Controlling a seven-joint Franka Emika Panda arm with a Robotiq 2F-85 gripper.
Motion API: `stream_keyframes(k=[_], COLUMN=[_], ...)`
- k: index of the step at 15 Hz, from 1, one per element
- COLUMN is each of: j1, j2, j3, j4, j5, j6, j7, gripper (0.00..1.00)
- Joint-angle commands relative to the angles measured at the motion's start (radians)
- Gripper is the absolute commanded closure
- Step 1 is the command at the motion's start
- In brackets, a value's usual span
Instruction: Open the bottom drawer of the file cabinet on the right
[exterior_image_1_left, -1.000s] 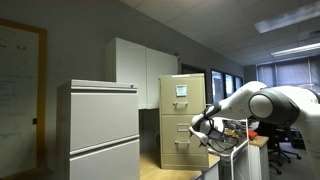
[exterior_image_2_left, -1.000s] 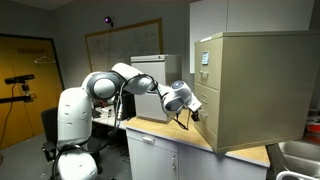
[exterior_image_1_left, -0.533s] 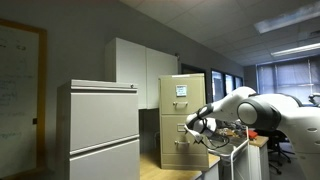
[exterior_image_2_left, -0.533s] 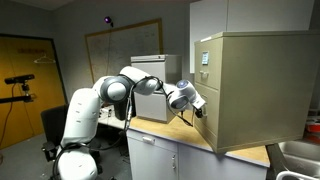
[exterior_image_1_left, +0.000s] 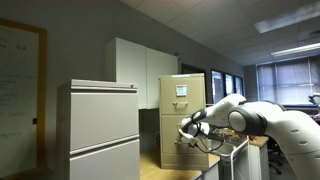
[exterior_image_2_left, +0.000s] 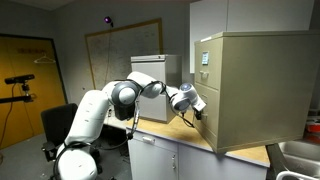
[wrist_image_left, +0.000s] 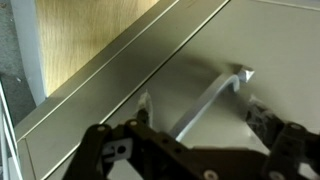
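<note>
The small silver pull (wrist_image_left: 205, 98) is already between the gripper's two fingers, so the gripper next needs to stay at the front of the bottom drawer and close its fingers on the pull.
The tan file cabinet (exterior_image_1_left: 185, 110) stands on a wooden counter and also shows in an exterior view (exterior_image_2_left: 255, 90). A white paper label (exterior_image_1_left: 181, 91) is on its top drawer. My gripper (exterior_image_1_left: 189, 128) (exterior_image_2_left: 196, 108) is right at the front of the bottom drawer (exterior_image_1_left: 180, 152) (exterior_image_2_left: 208, 128). In the wrist view the bottom drawer front (wrist_image_left: 250, 40) fills only part of the frame, with the counter and floor at the left. My gripper (wrist_image_left: 200, 112) is open there. Its two fingers sit on either side of the small silver pull (wrist_image_left: 205, 98) without closing on it.
A wider pale grey cabinet (exterior_image_1_left: 100, 130) stands apart from the tan one, with white wall cupboards (exterior_image_1_left: 140, 70) behind. The wooden counter top (wrist_image_left: 90, 40) (exterior_image_2_left: 190, 135) runs below the drawer. A sink (exterior_image_2_left: 300, 155) lies beside the cabinet.
My arm has stretched toward the cabinet and carried the gripper up to the bottom drawer front. The drawer has not moved.
</note>
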Motion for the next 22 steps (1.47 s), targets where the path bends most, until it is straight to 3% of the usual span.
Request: stream_keyframes(k=[1, 3, 4, 5, 8, 10, 12, 17, 18, 22], j1=[-0.011, -0.009, -0.010, -0.008, 0.004, 0.006, -0.011, -0.015, -0.020, 0.087], j2=[0.069, 0.087, 0.090, 0.091, 0.097, 0.086, 0.072, -0.011, -0.036, -0.139], j3=[0.012, 0.000, -0.006, -0.012, -0.050, -0.059, -0.033, 0.037, 0.054, -0.043], j4=[0.058, 0.068, 0.066, 0.063, 0.048, 0.023, -0.008, -0.071, -0.080, -0.175], j5=[-0.009, -0.026, -0.033, -0.041, -0.088, -0.103, -0.083, -0.068, -0.069, -0.188], j6=[-0.040, -0.044, -0.046, -0.043, -0.054, -0.041, -0.047, 0.040, 0.016, 0.004], j7=[0.014, 0.017, 0.017, 0.019, 0.034, 0.036, 0.001, -0.156, -0.196, -0.110], gripper=[0.00, 0.00, 0.07, 0.27, 0.50, 0.58, 0.62, 0.97, 1.00, 0.99])
